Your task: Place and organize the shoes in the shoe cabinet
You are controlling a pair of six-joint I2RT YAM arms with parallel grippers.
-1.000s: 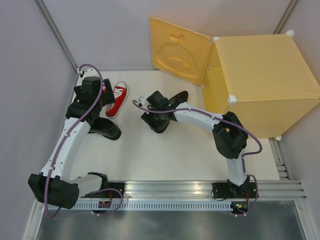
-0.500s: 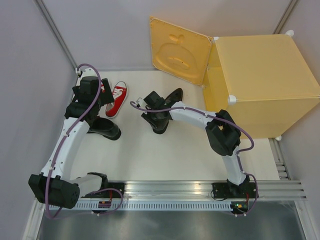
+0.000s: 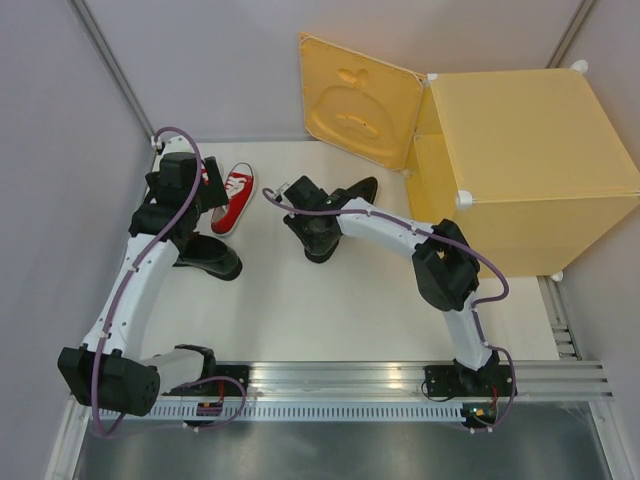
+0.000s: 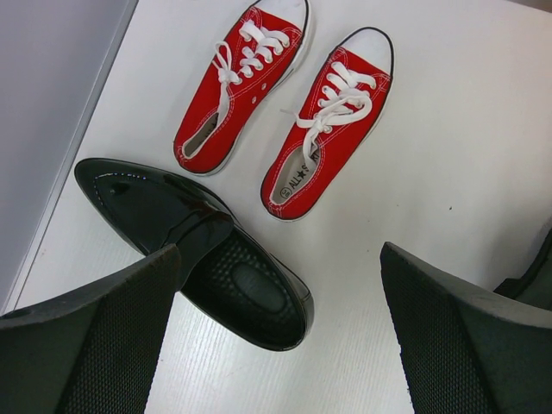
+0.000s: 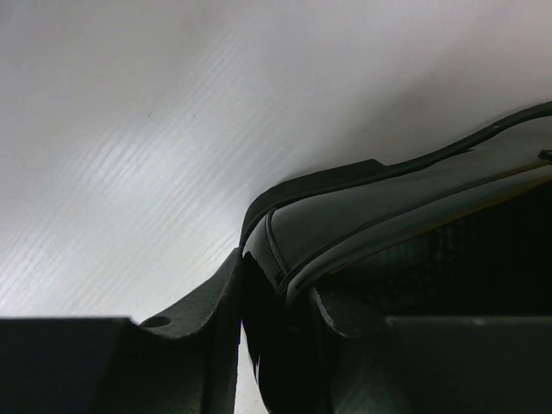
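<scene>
I will next move my right gripper to the right in the top view, to the open front of the cabinet, and let go of the shoe there, because the cabinet's door (image 3: 360,100) is swung open.
Two red sneakers (image 4: 241,82) (image 4: 328,121) lie side by side on the white table, and one shows in the top view (image 3: 233,197). A black dress shoe (image 4: 203,250) lies just below them, also in the top view (image 3: 210,257). My left gripper (image 4: 280,345) is open and empty, hovering above this shoe's heel. My right gripper (image 3: 312,240) is shut on the heel wall of the second black dress shoe (image 5: 388,216) (image 3: 345,200) at the table's middle. The yellow-orange shoe cabinet (image 3: 530,160) stands at the right, its door (image 3: 360,100) swung open.
Grey walls enclose the table at left and back. A metal rail (image 3: 400,380) runs along the near edge by the arm bases.
My right gripper has shifted slightly left and back with the black shoe, which has turned a little. The left arm has stayed nearly still.
</scene>
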